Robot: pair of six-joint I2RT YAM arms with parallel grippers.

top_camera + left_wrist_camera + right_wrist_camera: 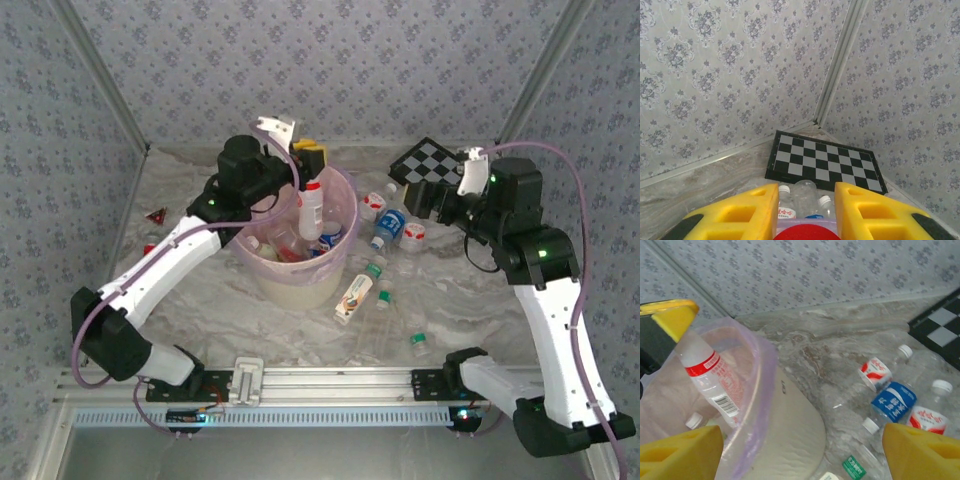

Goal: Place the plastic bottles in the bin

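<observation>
The white and red plastic bottle is already inside the bag's rim; my left gripper will next move down and slightly back toward the bottles below it in the bin and release it.
Over the cream bin [300,285], lined with a pink bag, my left gripper [308,162] hangs shut on a white plastic bottle [311,208] with a red cap and red markings. In the left wrist view that red cap [805,233] sits between the yellow fingers [740,215]. The right wrist view has the same bottle [710,372] upright inside the bag's rim. Several bottles lie in the bin. My right gripper [418,200] stands open to the right of the bin, its fingers [685,450] wide apart, above loose bottles: blue-labelled [390,228], red-labelled [372,203], orange-white [355,297].
A black-and-white chequered board [430,160] lies at the back right, behind the loose bottles. A small red triangle [156,214] sits at the far left. Green-capped bottles [418,343] lie near the front. Patterned walls close in the table on three sides.
</observation>
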